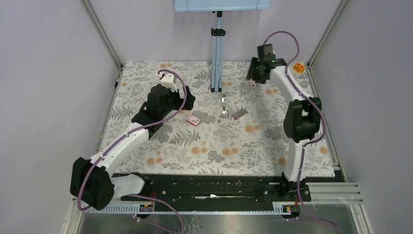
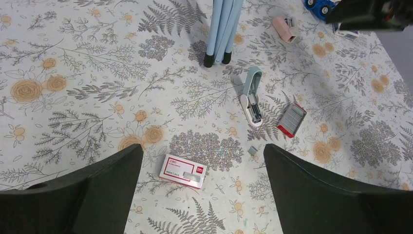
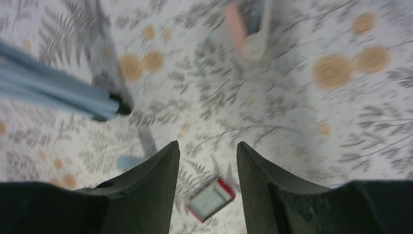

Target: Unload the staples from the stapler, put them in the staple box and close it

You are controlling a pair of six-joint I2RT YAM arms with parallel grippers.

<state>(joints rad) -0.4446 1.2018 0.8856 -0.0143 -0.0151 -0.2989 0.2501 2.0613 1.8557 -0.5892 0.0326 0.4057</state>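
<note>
I need to bring my open right gripper down around the white side of the pink stapler (image 3: 263, 32), because that white side stands apart from the stapler's pink part.
The light blue and white mini stapler (image 2: 252, 95) lies open on the floral mat, also in the top view (image 1: 223, 104). A tiny silvery strip, the staples (image 2: 253, 150), lies loose on the mat just below it and the grey tray. My left gripper (image 2: 202, 148) is open and empty, hovering left of the stapler (image 1: 187, 100). My right gripper (image 3: 207, 146) is open and empty, raised at the back right (image 1: 253, 79). Its view is blurred.
A red and white box (image 2: 182, 171) lies below my left gripper. A grey tray with a red rim (image 2: 291, 119) lies right of the stapler. A pink stapler (image 2: 285, 28) and blue tripod legs (image 2: 221, 29) stand at the back. An orange object (image 1: 298, 68) sits far right.
</note>
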